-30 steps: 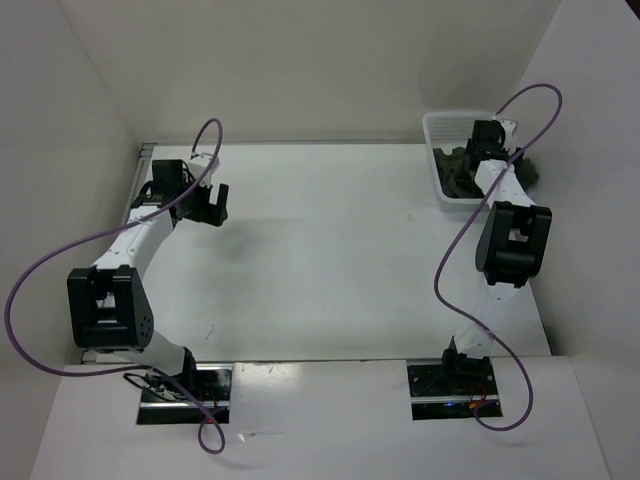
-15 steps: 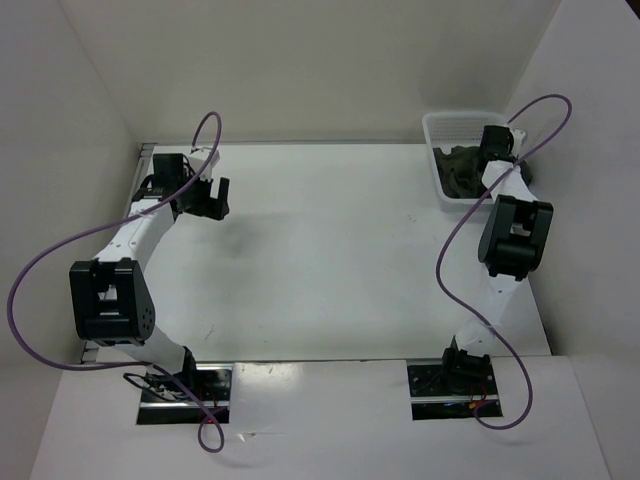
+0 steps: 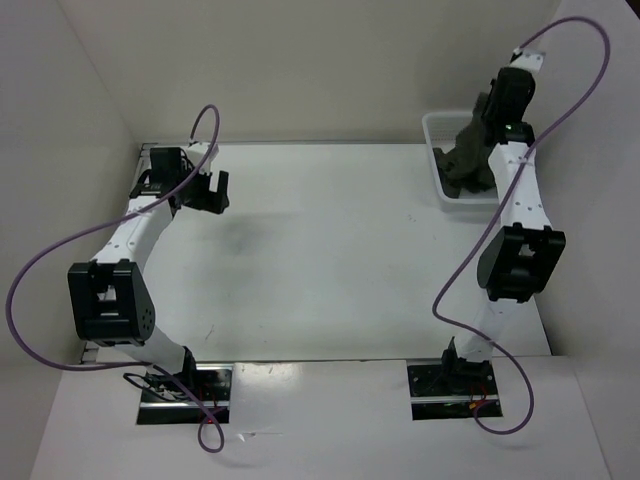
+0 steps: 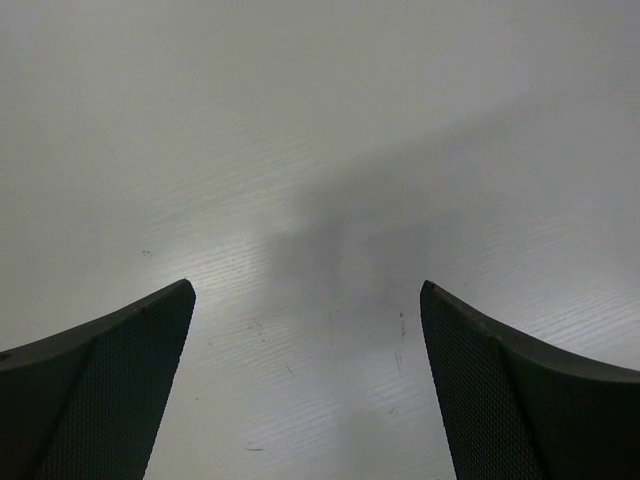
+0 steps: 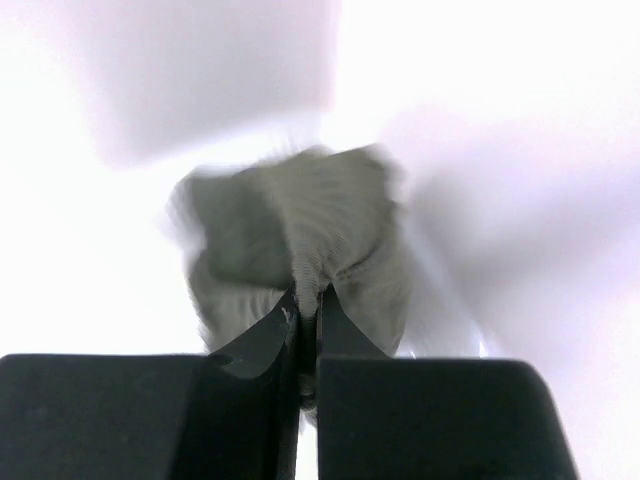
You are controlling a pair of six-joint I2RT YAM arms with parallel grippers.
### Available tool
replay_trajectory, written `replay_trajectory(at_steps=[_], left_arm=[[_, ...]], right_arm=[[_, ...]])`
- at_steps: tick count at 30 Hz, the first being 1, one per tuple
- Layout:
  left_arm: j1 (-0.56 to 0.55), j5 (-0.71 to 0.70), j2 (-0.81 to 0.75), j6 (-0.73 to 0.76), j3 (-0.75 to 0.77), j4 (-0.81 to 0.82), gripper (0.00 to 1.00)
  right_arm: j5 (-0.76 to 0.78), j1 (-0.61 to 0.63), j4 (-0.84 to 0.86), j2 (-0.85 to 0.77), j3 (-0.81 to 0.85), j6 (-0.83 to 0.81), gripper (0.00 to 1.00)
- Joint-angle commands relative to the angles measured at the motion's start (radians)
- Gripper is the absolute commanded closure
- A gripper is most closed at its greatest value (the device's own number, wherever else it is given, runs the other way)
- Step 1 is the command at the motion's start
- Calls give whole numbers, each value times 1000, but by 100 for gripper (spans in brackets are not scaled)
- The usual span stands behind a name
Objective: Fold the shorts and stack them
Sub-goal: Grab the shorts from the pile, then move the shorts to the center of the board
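My right gripper rises next, swings left in the top view and releases the shorts over the table's bare far middle, since their end is still in the basket (image 3: 436, 128).
The dark olive-green shorts (image 3: 470, 155) hang bunched from my right gripper (image 3: 489, 112), which is raised above the white mesh basket (image 3: 436, 128) at the table's far right corner. Their lower end still reaches down into the basket. In the right wrist view the right gripper (image 5: 308, 295) is shut on a pinched fold of the shorts (image 5: 300, 235), and the picture is blurred. My left gripper (image 3: 212, 190) stays low over the far left of the table. In the left wrist view the left gripper (image 4: 307, 290) is open, with only bare table between its fingers (image 4: 120, 350).
White walls close in the table at the back and on both sides. The table's white top (image 3: 320, 250) stretches between the two arms. Purple cables loop from each arm.
My right gripper has shut on the shorts in the basket and risen well above it, pulling the shorts upward. The left arm has barely shifted.
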Motion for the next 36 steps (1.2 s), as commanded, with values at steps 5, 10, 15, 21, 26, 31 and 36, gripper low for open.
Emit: replay_trajectory(at_steps=[5, 10, 15, 21, 26, 31, 36], left_arm=[[1, 7, -93, 13, 115, 24, 0], [1, -2, -125, -33, 159, 24, 0], [25, -2, -136, -70, 234, -4, 0], [120, 7, -152, -81, 305, -28, 0], [121, 160, -179, -30, 306, -105, 0], [62, 205, -179, 7, 332, -146, 0], [62, 156, -179, 31, 303, -117, 0]], right_arm=[[-56, 115, 212, -116, 329, -84, 100], [-111, 321, 213, -102, 500, -83, 100], [-151, 534, 146, 18, 703, -54, 100], [-229, 672, 15, 197, 935, 0, 100], [-242, 672, -61, 239, 972, 34, 100], [-362, 682, -128, 223, 963, 81, 100], [-334, 682, -121, 81, 794, 75, 100]])
